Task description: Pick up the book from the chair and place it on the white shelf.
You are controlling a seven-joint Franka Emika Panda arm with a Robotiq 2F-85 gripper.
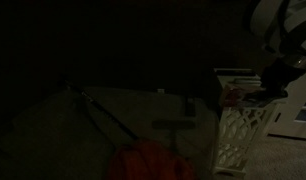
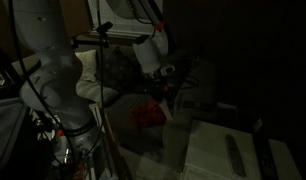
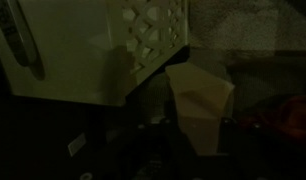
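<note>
My gripper should next carry the book (image 3: 201,95) to the left in the wrist view and down to let go of it, because the slab's bare part (image 3: 81,45) is there.
The scene is very dark. In the wrist view my gripper (image 3: 193,128) is closed on the book (image 3: 201,95), a pale flat piece that sticks out between the two fingers. The white shelf (image 3: 153,35), with its lattice side panel and flat top slab, lies just beyond the book. In an exterior view the gripper (image 1: 276,82) holds the book (image 1: 238,96), which shows reddish patches, beside the white shelf (image 1: 241,140). In an exterior view the gripper (image 2: 169,88) hangs from the white arm and the book is hard to make out.
A dark remote-like object (image 3: 23,45) lies on the white slab. A red-orange object (image 1: 143,163) sits low in front and also shows in the wrist view (image 3: 293,115). A large dim grey surface (image 1: 103,120) with a thin rod spreads beside the shelf.
</note>
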